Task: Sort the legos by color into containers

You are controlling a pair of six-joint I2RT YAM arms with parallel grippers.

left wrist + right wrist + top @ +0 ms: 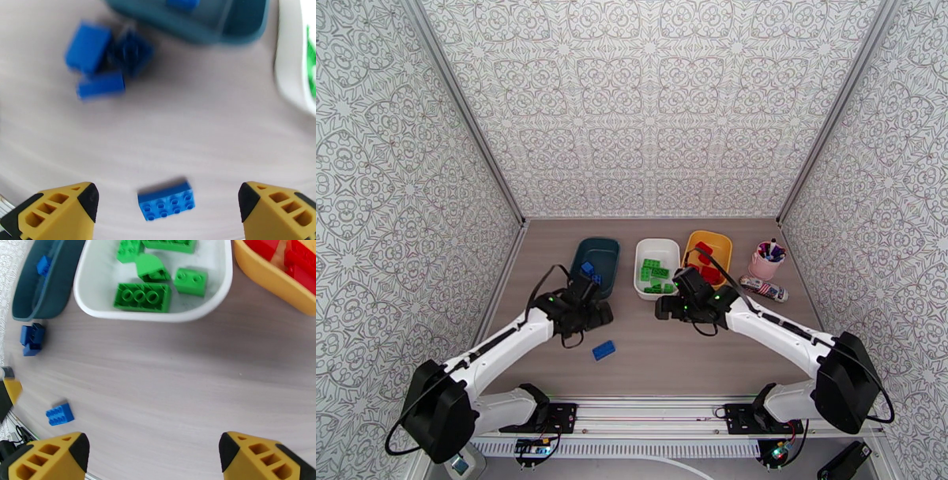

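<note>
The left gripper moves down and back next and closes on the ends of the lone blue brick. The brick lies below it and back toward my base, lengthwise between its fingers.
Three containers stand in a row at the back: a teal tub with blue legos, a white tub with green legos, and a yellow tub with red legos. One blue brick lies alone on the table. In the left wrist view this blue brick sits on the table between the fingers of my open left gripper, which holds nothing. A cluster of blue bricks lies just outside the teal tub. My right gripper hangs open and empty in front of the white tub.
A pink cup of pens and a small striped object stand right of the yellow tub. Patterned walls close in the table on three sides. Both arms reach in from the near edge, the left gripper and right gripper close together.
</note>
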